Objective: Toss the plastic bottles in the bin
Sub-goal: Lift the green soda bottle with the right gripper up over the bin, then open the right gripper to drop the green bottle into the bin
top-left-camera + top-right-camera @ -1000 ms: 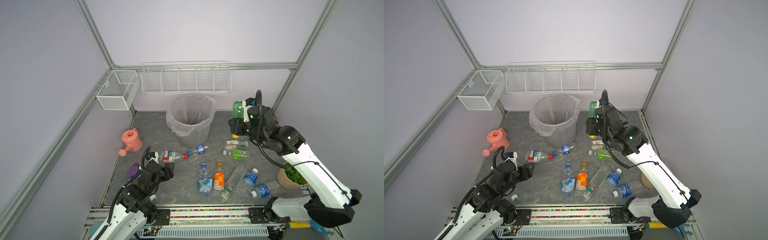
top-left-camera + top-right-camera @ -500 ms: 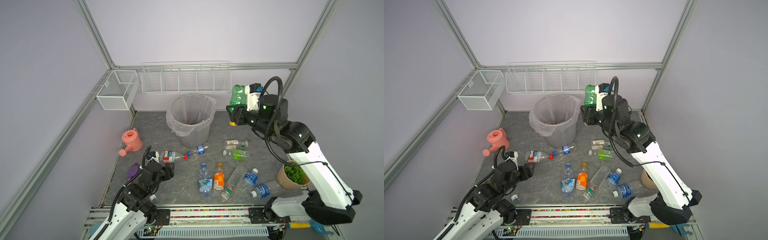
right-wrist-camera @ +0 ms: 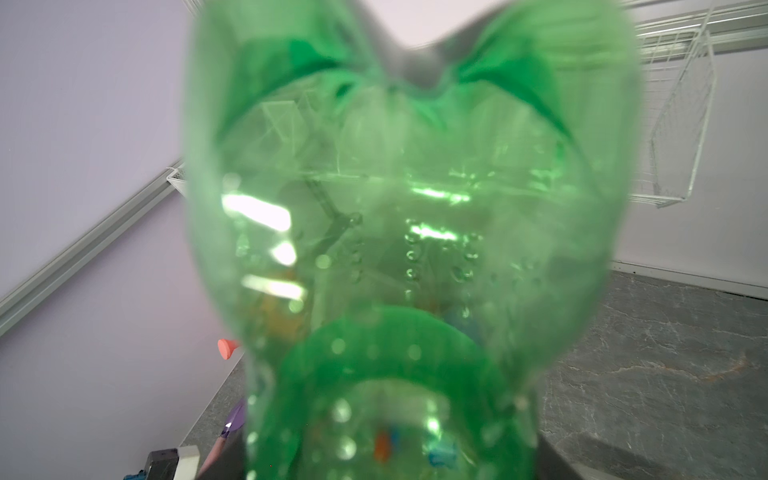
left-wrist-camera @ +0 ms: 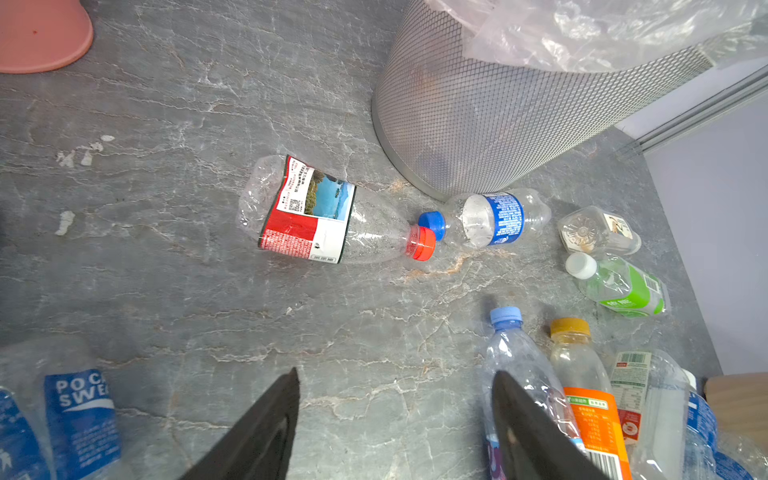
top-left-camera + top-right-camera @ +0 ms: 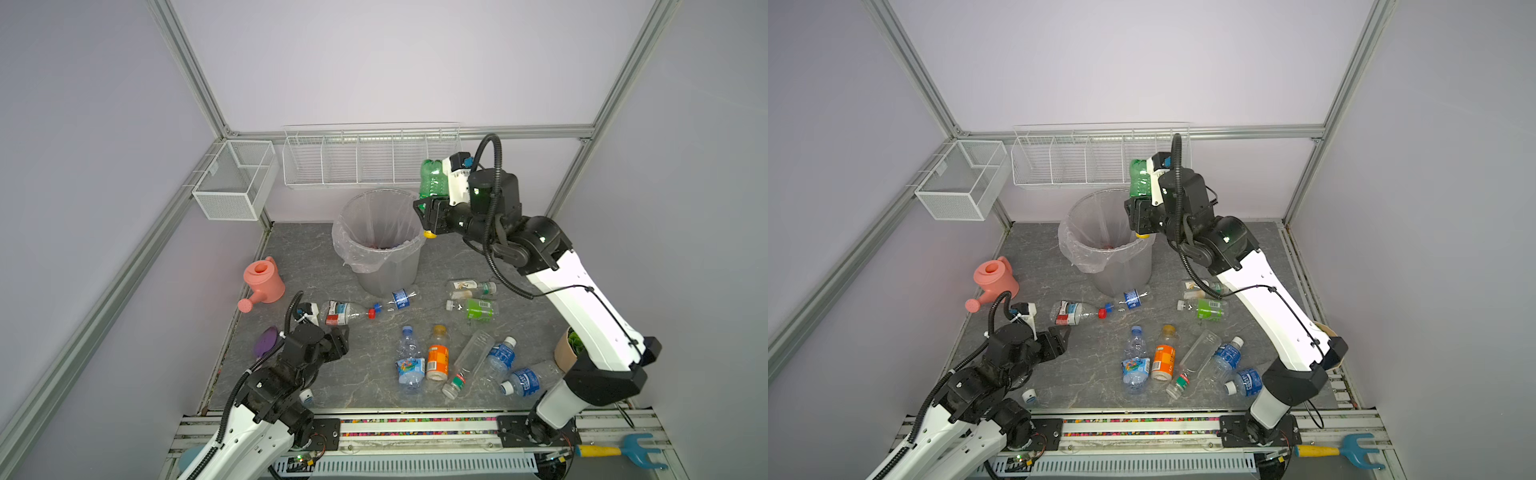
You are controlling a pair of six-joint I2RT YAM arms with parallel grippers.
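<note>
The right gripper carries the green plastic bottle [image 5: 433, 178] sideways over the bin's opening [image 5: 385, 218] next and releases it, as the bottle hangs only at the bin's rim.
My right gripper [image 5: 432, 212] is shut on a green plastic bottle [image 5: 433, 178], held upright with its yellow cap down above the right rim of the bin [image 5: 386, 274]; both top views show this, with the green bottle [image 5: 1139, 178] beside the bin [image 5: 1121, 274]. That green bottle [image 3: 407, 249] fills the right wrist view and hides the fingers. My left gripper [image 4: 395, 382] is open and empty, low over the floor at the front left [image 5: 338, 336]. A red-labelled bottle [image 4: 316, 216] lies ahead of it. Several more bottles [image 5: 437, 357] lie on the floor.
A pink watering can [image 5: 264, 282] stands left of the bin. White wire baskets [image 5: 370, 162] hang on the back wall, another basket [image 5: 232, 183] on the left wall. A potted plant [image 5: 569, 353] sits at the right, a purple object [image 5: 266, 343] at the left edge.
My right arm has risen and swung left with the green bottle, from the back right of the floor to above the bin's right rim. The left arm has not moved.
</note>
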